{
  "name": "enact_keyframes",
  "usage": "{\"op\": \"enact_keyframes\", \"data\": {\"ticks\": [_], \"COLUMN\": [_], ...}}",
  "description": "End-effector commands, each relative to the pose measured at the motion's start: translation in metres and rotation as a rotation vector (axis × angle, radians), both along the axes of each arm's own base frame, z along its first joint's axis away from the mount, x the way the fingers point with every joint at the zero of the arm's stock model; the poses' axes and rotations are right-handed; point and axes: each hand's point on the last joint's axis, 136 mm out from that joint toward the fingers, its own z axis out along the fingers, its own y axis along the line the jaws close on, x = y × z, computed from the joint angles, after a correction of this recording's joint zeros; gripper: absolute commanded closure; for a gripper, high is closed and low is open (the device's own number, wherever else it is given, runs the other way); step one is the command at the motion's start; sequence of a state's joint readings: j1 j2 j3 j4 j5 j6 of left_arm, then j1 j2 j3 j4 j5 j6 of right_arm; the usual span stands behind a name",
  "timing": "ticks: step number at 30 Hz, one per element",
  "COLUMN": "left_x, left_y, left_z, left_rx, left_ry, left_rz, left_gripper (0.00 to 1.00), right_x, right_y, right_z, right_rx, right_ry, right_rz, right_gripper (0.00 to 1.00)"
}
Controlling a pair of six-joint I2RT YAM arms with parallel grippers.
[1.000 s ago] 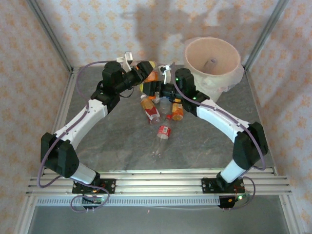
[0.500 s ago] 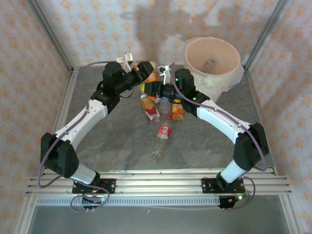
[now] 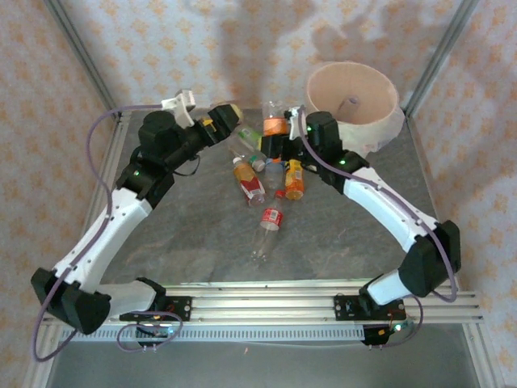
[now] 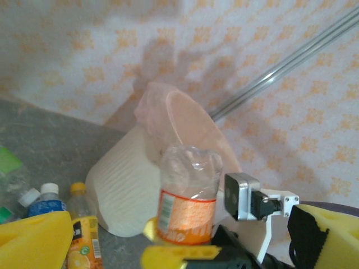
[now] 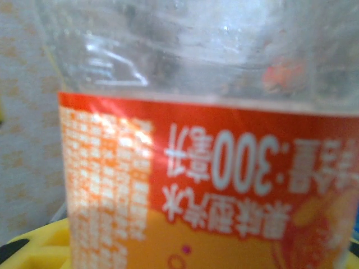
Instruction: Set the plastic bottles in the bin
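The clear bottle still hangs outside the bin's rim, so the robot's right gripper needs to swing outward and across, over the bin's opening (image 3: 353,90), to let go of the bottle.
My right gripper (image 3: 277,142) is shut on a clear bottle with an orange label (image 3: 275,126), holding it upside down just left of the bin (image 3: 386,123). In the right wrist view that bottle's label (image 5: 213,168) sits close in front, with a yellow finger (image 5: 39,246) at its lower left. The left wrist view has the same bottle (image 4: 188,207) in front of the white bin (image 4: 123,190). My left gripper (image 3: 224,118) hangs open to the bottle's left, its yellow fingers (image 4: 33,241) spread wide and holding nothing.
Several bottles lie on the grey table between the arms: a red-labelled one (image 3: 250,181), an orange one (image 3: 293,179), a clear one with a red label (image 3: 268,226), a green one (image 3: 246,141) and a blue-labelled one (image 3: 275,166). Patterned walls and metal posts close in the table.
The left arm has swung back to the left, away from the orange-labelled bottle. The right gripper now holds that bottle upside down and has shifted slightly toward the bin.
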State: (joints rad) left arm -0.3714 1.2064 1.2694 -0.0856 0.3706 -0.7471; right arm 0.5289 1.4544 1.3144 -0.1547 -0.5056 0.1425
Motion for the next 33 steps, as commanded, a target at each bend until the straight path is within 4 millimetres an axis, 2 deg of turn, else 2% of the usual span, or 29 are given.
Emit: {"op": "enact_keyframes", "data": {"ticks": [1, 6, 13, 18, 22, 26, 33], "left_x": [0.000, -0.007, -0.014, -0.017, -0.018, -0.019, -0.021], "left_y": [0.022, 0.044, 0.077, 0.084, 0.091, 0.093, 0.099], "left_z": [-0.039, -0.052, -0.071, -0.074, -0.079, -0.083, -0.087], "left_rx": [0.112, 0.151, 0.234, 0.244, 0.245, 0.254, 0.274], "left_ry": [0.081, 0.106, 0.161, 0.163, 0.173, 0.184, 0.202], "left_rz": [0.112, 0.211, 0.358, 0.392, 0.423, 0.433, 0.451], "left_gripper": [0.00, 0.00, 0.00, 0.00, 0.00, 0.00, 0.00], "right_x": [0.004, 0.019, 0.049, 0.076, 0.098, 0.117, 0.142], "right_y": [-0.040, -0.083, -0.142, -0.185, -0.219, -0.244, -0.275], "right_z": [0.033, 0.060, 0.094, 0.104, 0.095, 0.074, 0.044], "right_rx": [-0.087, -0.203, -0.318, -0.374, -0.449, -0.510, -0.633], "right_ry": [-0.103, -0.178, -0.200, -0.193, -0.128, -0.034, 0.062], "right_rz": [-0.102, -0.220, -0.400, -0.530, -0.605, -0.627, -0.687], "right_gripper": [0.57, 0.57, 0.58, 0.58, 0.58, 0.58, 0.55]}}
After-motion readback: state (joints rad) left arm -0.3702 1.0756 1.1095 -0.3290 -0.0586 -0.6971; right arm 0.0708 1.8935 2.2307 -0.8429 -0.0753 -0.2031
